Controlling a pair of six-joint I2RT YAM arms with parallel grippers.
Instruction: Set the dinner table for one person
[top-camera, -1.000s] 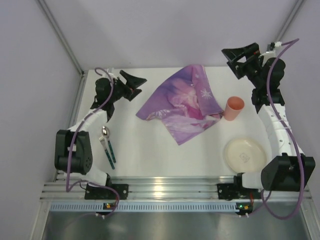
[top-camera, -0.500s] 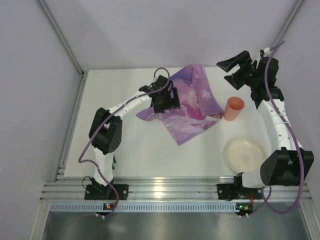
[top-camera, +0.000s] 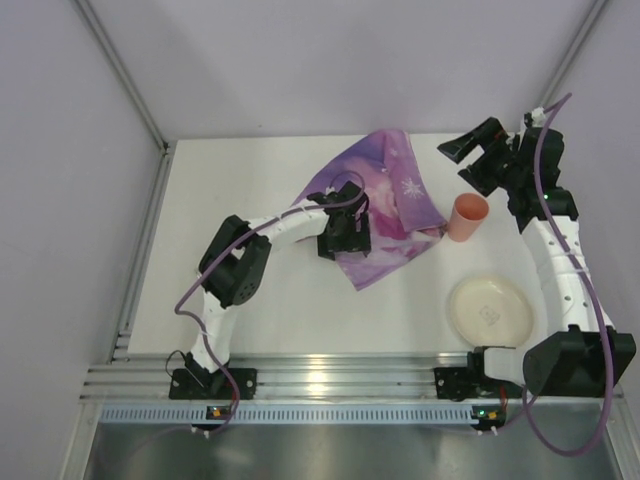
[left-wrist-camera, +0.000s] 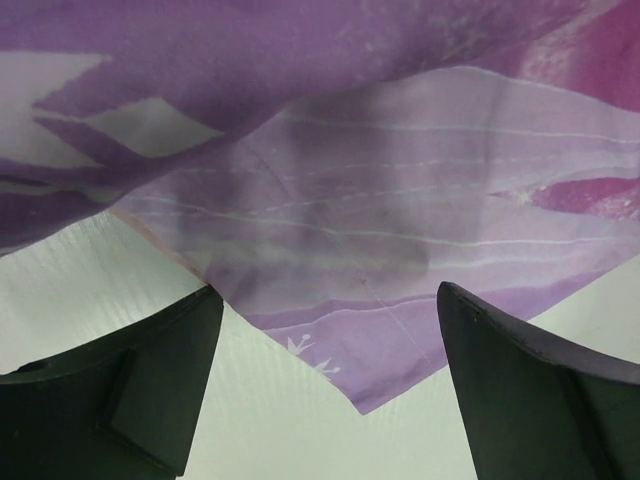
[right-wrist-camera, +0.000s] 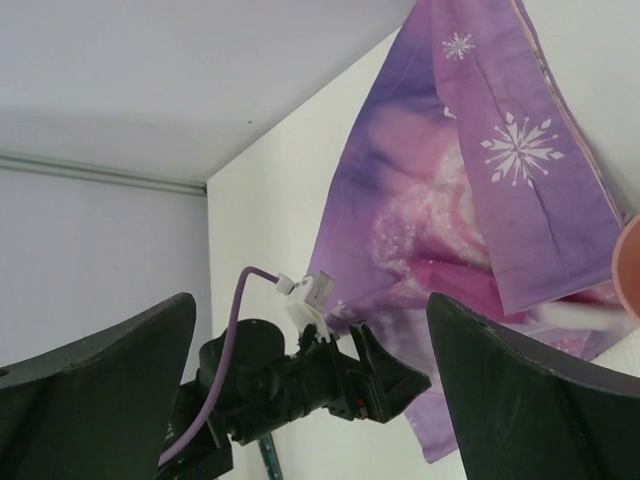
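I will keep my left gripper low next and close its fingers on the placemat's edge (top-camera: 352, 272) (left-wrist-camera: 338, 350) next to the placemat's near corner, because that part of the placemat is already between them.
The white dinner table (top-camera: 260, 310) holds a crumpled purple printed placemat (top-camera: 385, 200) at the middle back. My left gripper (top-camera: 343, 243) is open and low over the placemat's near part. In the left wrist view its black fingers (left-wrist-camera: 150, 390) stand wide apart on either side of the placemat's near corner (left-wrist-camera: 365, 395), not touching it. My right gripper (top-camera: 462, 160) is open and empty, raised above the far right of the table. An orange cup (top-camera: 467, 216) stands upright at the placemat's right edge. A cream plate (top-camera: 490, 308) lies at the near right.
A teal-handled piece of cutlery (right-wrist-camera: 266, 462) shows in the right wrist view under my left arm; the arm hides it in the top view. Purple walls enclose the table, and aluminium rails (top-camera: 330, 375) run along its near edge.
My left arm swung from the table's far left across to the placemat, then toward its near corner. My right gripper shifted slightly and stays open.
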